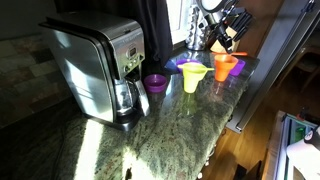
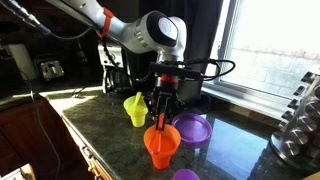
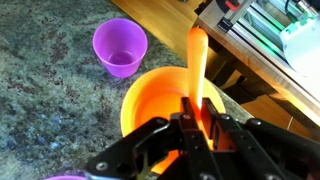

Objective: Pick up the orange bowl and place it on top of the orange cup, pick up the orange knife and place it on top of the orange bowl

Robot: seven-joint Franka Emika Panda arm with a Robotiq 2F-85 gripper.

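Observation:
My gripper eases down and away from the purple cup next, over the orange bowl's open middle, to release the knife [image 3: 197,60], because its loose end overhangs the bowl's rim.
The orange bowl [image 3: 150,95] sits on top of the orange cup [image 2: 161,158], which the bowl hides in the wrist view. In both exterior views the bowl [image 1: 226,63] [image 2: 160,140] rests on the cup like a funnel. My gripper [image 3: 197,105] [image 2: 160,108] hangs just above the bowl and is shut on the orange knife [image 3: 197,60]. The knife's free end reaches out past the bowl's rim. At the top of an exterior view the gripper [image 1: 226,36] is dark and hard to read.
A purple cup [image 3: 120,48] stands beside the orange stack. A yellow cup with a yellow bowl [image 1: 192,75] [image 2: 135,108] and a purple bowl [image 2: 192,128] stand close by. A coffee maker [image 1: 100,65] fills one end of the granite counter [image 1: 170,130]. The counter's edge [image 3: 225,55] drops to a wooden floor.

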